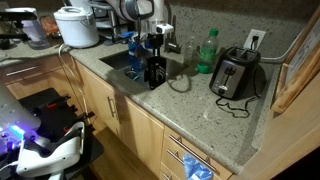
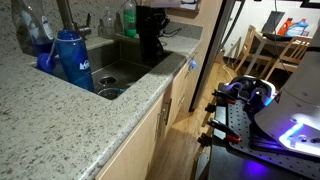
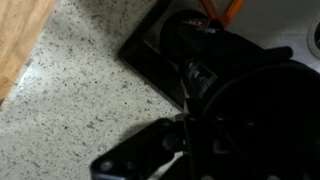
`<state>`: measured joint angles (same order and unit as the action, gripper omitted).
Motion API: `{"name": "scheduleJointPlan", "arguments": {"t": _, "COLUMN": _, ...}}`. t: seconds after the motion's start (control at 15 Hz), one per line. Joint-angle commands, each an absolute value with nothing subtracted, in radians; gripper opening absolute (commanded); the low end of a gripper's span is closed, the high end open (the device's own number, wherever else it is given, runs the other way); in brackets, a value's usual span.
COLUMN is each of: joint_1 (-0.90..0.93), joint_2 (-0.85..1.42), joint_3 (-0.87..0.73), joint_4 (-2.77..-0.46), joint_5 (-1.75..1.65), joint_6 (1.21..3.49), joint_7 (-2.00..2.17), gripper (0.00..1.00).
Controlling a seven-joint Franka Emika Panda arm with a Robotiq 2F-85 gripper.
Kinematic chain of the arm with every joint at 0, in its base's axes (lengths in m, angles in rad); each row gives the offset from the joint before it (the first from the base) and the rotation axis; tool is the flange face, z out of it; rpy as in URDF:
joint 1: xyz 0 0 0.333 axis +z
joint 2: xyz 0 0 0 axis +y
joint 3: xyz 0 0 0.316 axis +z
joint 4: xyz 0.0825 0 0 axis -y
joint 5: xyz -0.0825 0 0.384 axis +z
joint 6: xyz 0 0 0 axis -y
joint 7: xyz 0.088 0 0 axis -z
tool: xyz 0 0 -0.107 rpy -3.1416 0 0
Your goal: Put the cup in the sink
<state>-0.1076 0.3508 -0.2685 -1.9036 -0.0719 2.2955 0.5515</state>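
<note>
The gripper lowers the dark cup next into the sink's end by the speckled counter, because the cup still hangs partly above the sink's rim.
A black cup (image 1: 156, 73) is at the sink's (image 1: 122, 60) right end, by the speckled counter. My gripper (image 1: 155, 50) comes down on it from above and looks shut on its rim. In the other exterior view the cup (image 2: 150, 48) and gripper (image 2: 150, 24) stand at the far side of the sink (image 2: 118, 72). In the wrist view the cup (image 3: 250, 110) fills the right side as a dark round shape, with one finger outside its wall; the gripper (image 3: 185, 130) is over the counter. Whether the cup rests on anything is hidden.
A black toaster (image 1: 235, 75) and a green bottle (image 1: 206, 52) stand on the counter right of the sink. A white rice cooker (image 1: 77, 27) is at the far left. A blue bottle (image 2: 72, 60) stands at the sink's near edge, beside the faucet (image 2: 66, 14).
</note>
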Motion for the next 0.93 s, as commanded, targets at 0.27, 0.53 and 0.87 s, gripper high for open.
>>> {"name": "scheduleJointPlan", "arguments": {"t": 0.27, "joint_1": -0.063, "joint_2": 0.383, "joint_3": -0.255, "joint_4": -1.916, "joint_5": -0.086, "joint_6": 2.396, "joint_7": 0.559, "gripper": 0.02}}
{"name": "scheduleJointPlan", "arguments": {"t": 0.53, "joint_1": -0.069, "joint_2": 0.407, "joint_3": -0.238, "joint_4": -1.904, "joint_5": -0.052, "joint_6": 2.405, "joint_7": 0.531, "gripper": 0.02}}
{"name": "scheduleJointPlan", "arguments": {"t": 0.87, "joint_1": -0.091, "joint_2": 0.443, "joint_3": -0.212, "joint_4": -1.876, "joint_5": 0.033, "joint_6": 2.415, "joint_7": 0.488, "gripper": 0.02}}
